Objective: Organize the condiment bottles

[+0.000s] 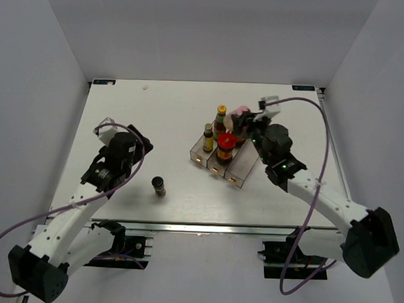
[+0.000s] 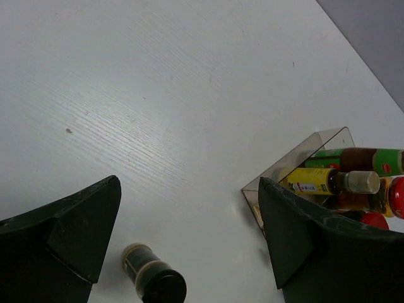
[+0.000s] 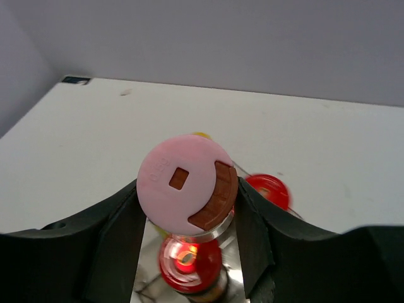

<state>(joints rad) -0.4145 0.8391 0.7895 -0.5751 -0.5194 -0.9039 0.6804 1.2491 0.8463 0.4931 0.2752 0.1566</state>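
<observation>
The lane is empty, so my right gripper will move right in the top view, tilt down and sink to the far end of the tray's side lane (image 1: 253, 150).
My right gripper (image 1: 249, 122) (image 3: 189, 192) is shut on the pink-capped bottle (image 1: 240, 113) (image 3: 187, 184) and holds it over the back of the clear tray (image 1: 238, 172). In the tray stand a tall yellow-capped bottle (image 1: 221, 119), a small yellow-capped bottle (image 1: 208, 137) and a red-lidded jar (image 1: 225, 147). Two red lids (image 3: 189, 260) (image 3: 268, 189) show below the pink bottle. A dark black-capped bottle (image 1: 159, 186) (image 2: 151, 281) stands alone on the table, left of the tray. My left gripper (image 1: 136, 143) (image 2: 188, 183) is open and empty, above and behind it.
The tray's near corner (image 2: 297, 158) shows beside my left gripper's right finger (image 2: 297, 233). White walls enclose the white table (image 1: 157, 109) at the back and sides. A metal rail runs along the near edge.
</observation>
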